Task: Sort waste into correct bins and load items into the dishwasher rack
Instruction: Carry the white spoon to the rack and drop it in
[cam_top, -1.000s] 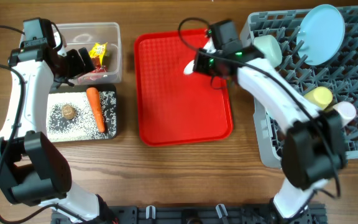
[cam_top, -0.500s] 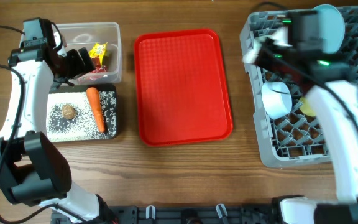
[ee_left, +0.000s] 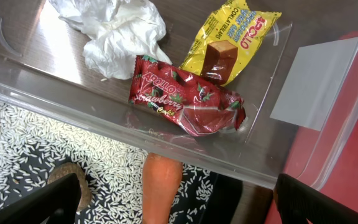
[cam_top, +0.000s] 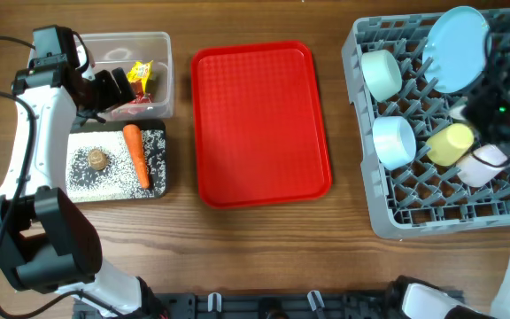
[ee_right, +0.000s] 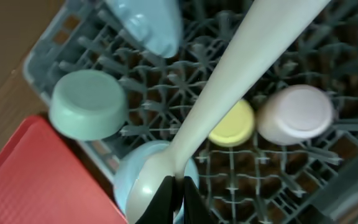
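My right gripper should next move the white spoon [ee_right: 229, 93] back past the pink cup. Then it should lower the spoon along the rack's near edge [ee_right: 319, 177], which is empty of cups.
My left gripper [ee_left: 176, 202] is open and empty, hovering over the near wall of the clear tub [cam_top: 163, 53]. The tub holds a crumpled white tissue [ee_left: 120, 31], a yellow wrapper [ee_left: 232, 40] and a red wrapper [ee_left: 185, 96]. The black tray [cam_top: 161, 168] holds an orange carrot [cam_top: 135, 155], a brown lump [cam_top: 97, 159] and rice grains [ee_left: 23, 149]. My right gripper [ee_right: 174, 186] is shut on the white spoon [ee_right: 229, 93], above the grey rack [cam_top: 388, 204]. The rack holds the plate [cam_top: 456, 37], two bowls [cam_top: 381, 75] [cam_top: 394, 140], the yellow cup [cam_top: 451, 143] and the pink cup [cam_top: 483, 164].
A flat red tray [cam_top: 259, 124] with nothing on it lies between the bins and the rack. My right arm [cam_top: 503, 102] comes in over the rack's right edge. Wooden table surrounds everything.
My right gripper has carried the white spoon from the red tray rightward to above the right side of the rack. The left arm has not moved.
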Controlling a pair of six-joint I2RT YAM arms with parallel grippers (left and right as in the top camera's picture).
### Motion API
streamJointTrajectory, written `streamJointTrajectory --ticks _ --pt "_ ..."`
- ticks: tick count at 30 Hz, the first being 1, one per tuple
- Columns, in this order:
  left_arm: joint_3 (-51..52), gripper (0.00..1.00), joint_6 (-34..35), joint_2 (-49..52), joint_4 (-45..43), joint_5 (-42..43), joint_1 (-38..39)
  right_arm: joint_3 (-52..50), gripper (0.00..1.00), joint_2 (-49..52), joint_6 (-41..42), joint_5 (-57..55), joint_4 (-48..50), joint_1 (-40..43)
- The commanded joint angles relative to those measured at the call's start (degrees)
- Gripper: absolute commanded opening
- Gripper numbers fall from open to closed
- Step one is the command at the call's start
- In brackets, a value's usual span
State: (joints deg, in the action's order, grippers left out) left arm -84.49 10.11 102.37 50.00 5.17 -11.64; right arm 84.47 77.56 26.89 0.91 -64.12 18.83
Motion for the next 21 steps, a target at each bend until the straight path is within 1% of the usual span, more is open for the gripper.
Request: streamJointTrajectory --ticks 1,7,13,17,21 --pt "0.0 1.0 -0.5 -0.6 0.0 -0.5 -0.2 -0.3 0.04 -0.2 0.3 -1.4 -1.2 3.4" --pt "0.0 1.0 -0.5 -0.6 0.0 -0.5 -0.2 -5.1 0.04 -0.2 1.7 -1.6 -2.5 7.1" --pt "0.0 1.0 -0.5 -0.6 0.0 -0.5 -0.2 -14.3 0.05 -0.3 1.7 -1.4 -2.6 7.8" --pt "0.0 1.0 -0.5 -0.6 0.0 -0.5 -0.2 -21.1 0.04 -0.3 3.8 -1.2 0.0 7.9" --pt "0.0 1.0 -0.5 -0.6 0.0 -0.5 -0.2 -23.8 0.04 -0.4 4.5 -0.9 1.1 9.7"
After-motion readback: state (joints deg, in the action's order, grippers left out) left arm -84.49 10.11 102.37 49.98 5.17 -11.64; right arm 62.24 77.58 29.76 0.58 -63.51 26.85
